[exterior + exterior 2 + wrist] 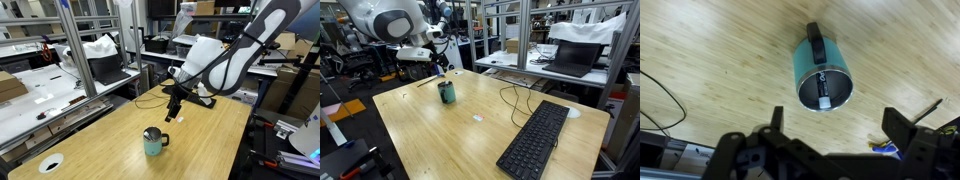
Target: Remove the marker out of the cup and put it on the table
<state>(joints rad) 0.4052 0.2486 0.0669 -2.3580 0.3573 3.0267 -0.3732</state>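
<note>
I will move my gripper over the cup and lower its open fingers around the marker's pale end [825, 102], which shows in the cup's opening.
The teal-green cup [821, 70] stands upright on the wood-grain table [720, 60], handle pointing away in the wrist view. The dark marker [823, 87] lies inside it, leaning on the inner wall with a pale end showing. My gripper [840, 135] is open and empty, hovering above the table just beside the cup and touching nothing. In both exterior views the gripper [171, 113] [440, 68] hangs above and slightly behind the cup [153, 142] [447, 92] on the table [200, 140] [440, 135]. The marker can be made out in the first exterior view.
A black keyboard [535, 140] lies on the table with its cable [510, 97] looping beside it. A tiny white scrap [477, 119] lies mid-table. A flat white disc [50, 163] sits on the table. A small blue-yellow item [886, 147] shows near one finger.
</note>
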